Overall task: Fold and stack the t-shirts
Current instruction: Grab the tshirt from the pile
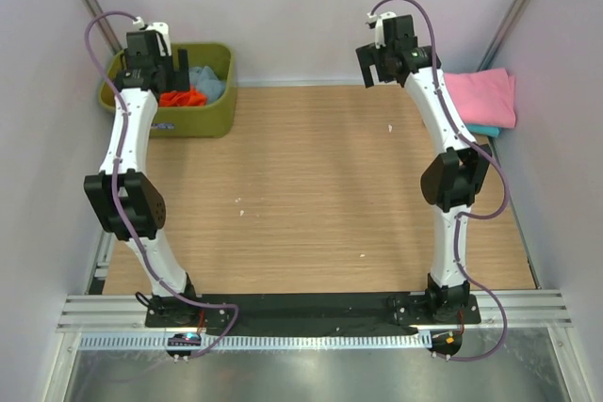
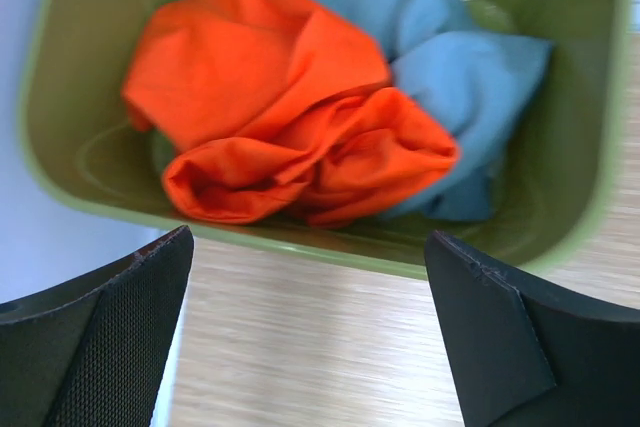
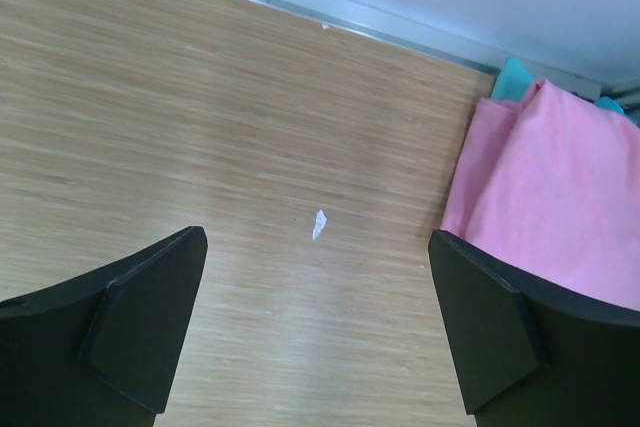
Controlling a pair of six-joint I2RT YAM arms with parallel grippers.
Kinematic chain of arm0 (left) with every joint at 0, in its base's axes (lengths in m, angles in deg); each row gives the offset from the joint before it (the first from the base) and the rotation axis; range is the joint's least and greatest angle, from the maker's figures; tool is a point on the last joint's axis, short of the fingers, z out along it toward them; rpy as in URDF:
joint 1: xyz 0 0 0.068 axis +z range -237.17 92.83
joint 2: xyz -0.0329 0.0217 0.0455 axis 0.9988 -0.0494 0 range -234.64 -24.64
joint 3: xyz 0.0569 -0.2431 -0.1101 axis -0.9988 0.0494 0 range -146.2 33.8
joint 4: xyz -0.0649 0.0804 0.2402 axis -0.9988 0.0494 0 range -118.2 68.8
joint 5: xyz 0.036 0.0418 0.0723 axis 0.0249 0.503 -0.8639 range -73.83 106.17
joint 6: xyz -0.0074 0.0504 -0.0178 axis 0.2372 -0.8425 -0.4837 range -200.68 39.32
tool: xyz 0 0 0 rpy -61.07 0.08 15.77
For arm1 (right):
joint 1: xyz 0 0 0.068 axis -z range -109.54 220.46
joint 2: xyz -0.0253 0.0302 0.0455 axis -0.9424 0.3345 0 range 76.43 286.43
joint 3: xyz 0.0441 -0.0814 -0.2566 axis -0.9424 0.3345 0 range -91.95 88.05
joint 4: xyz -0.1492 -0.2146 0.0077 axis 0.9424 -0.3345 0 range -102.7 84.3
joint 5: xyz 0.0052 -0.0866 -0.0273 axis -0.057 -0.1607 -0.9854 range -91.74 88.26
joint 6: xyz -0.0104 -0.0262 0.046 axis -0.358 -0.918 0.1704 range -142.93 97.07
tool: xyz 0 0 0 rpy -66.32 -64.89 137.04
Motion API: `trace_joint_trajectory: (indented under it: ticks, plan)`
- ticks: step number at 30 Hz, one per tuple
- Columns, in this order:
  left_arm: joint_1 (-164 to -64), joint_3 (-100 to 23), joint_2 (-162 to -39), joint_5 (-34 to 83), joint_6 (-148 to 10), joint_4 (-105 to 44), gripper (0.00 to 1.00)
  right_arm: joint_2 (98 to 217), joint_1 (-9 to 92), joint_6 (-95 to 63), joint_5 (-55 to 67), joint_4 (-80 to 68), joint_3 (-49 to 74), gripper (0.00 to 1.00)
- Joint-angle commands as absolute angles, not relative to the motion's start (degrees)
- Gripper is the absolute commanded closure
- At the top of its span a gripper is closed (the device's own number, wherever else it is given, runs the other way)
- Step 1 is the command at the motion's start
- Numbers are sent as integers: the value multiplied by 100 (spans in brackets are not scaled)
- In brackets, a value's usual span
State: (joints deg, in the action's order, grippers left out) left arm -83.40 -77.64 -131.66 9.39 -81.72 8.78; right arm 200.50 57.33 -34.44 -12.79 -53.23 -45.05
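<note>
My left gripper lowers outward past the tub's near rim to the orange t-shirt's raised fold next, as that fold lies uncovered on the blue-grey one.
A crumpled bright orange t-shirt (image 2: 280, 117) and a dusty blue-grey t-shirt (image 2: 450, 57) lie in the olive-green tub (image 2: 90, 197); both also show in the top view, the orange (image 1: 182, 97) and the blue-grey (image 1: 209, 82). A folded pink t-shirt (image 1: 480, 96) lies on a teal one (image 1: 484, 129) at the table's far right; the pink (image 3: 560, 197) and the teal (image 3: 512, 77) also show in the right wrist view. My left gripper (image 2: 310, 332) is open and empty, above the table beside the tub's near rim. My right gripper (image 3: 315, 332) is open and empty, above bare wood left of the pink shirt.
The wooden table (image 1: 311, 185) carries a few white specks (image 3: 319, 224). White walls and metal rails close in the back and sides. A black base strip (image 1: 311, 306) runs along the near edge under both arms.
</note>
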Motion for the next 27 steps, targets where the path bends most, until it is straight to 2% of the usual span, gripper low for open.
trace_joint_trajectory:
  ticks: [1, 6, 11, 14, 20, 21, 27]
  plan:
    - [-8304, -7738, -13151, -16, -8684, 301, 3, 20185, 5710, -3304, -859, -5193, -5020, 0]
    - [-8277, -8246, -13835, -70, -8912, 423, 0, 20089, 5657, -3303, -771, -5228, -4757, 0]
    - [-8277, -9704, -15101, -79, -8956, 1161, 0, 19939, 5648, -3374, -754, -5272, -4493, 0]
    - [-8242, -10058, -15567, -219, -8912, 1057, 0, 19878, 5648, -3400, -719, -5298, -4388, 0]
    - [-8198, -10366, -15990, -281, -8754, 881, 5, 19790, 5648, -3453, -728, -5307, -4203, 0]
    - [-8189, -10366, -16008, -281, -8754, 872, 10, 19781, 5640, -3453, -745, -5316, -4168, 0]
    - [-8189, -10349, -16034, -342, -8789, 793, 18, 19834, 5631, -3436, -745, -5298, -4141, 0]
